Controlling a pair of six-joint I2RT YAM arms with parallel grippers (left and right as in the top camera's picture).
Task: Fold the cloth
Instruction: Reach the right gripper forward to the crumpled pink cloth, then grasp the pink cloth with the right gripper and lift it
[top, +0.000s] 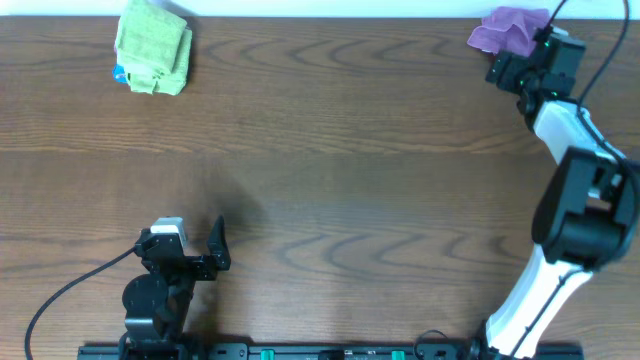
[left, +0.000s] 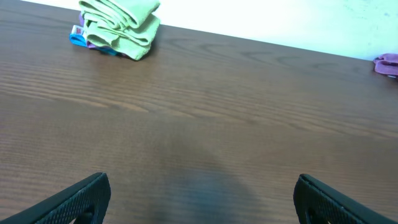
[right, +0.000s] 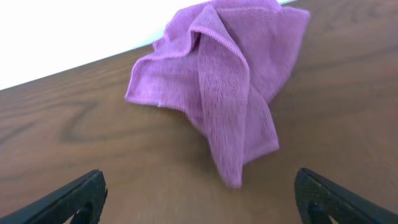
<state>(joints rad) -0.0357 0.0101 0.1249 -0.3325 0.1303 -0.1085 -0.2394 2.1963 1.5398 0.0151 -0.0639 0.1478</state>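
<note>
My right gripper moves outward and down onto the purple cloth's raised middle fold (top: 513, 34) (right: 222, 93) and closes next, since that fold runs toward the gap between the spread fingers.
A crumpled purple cloth (top: 510, 28) lies at the table's far right corner; it fills the upper middle of the right wrist view (right: 224, 81). My right gripper (top: 512, 76) is open and empty, hovering just in front of the cloth with its fingers (right: 202, 199) spread wide, not touching it. My left gripper (top: 205, 250) is open and empty near the front left of the table; its fingers (left: 202, 199) show at the bottom corners of the left wrist view. The purple cloth shows as a sliver at that view's right edge (left: 387, 63).
A pile of folded green cloth (top: 153, 45) with a blue and purple one underneath sits at the far left, also in the left wrist view (left: 121, 28). The brown wooden table (top: 330, 180) ends at a white wall behind both cloths.
</note>
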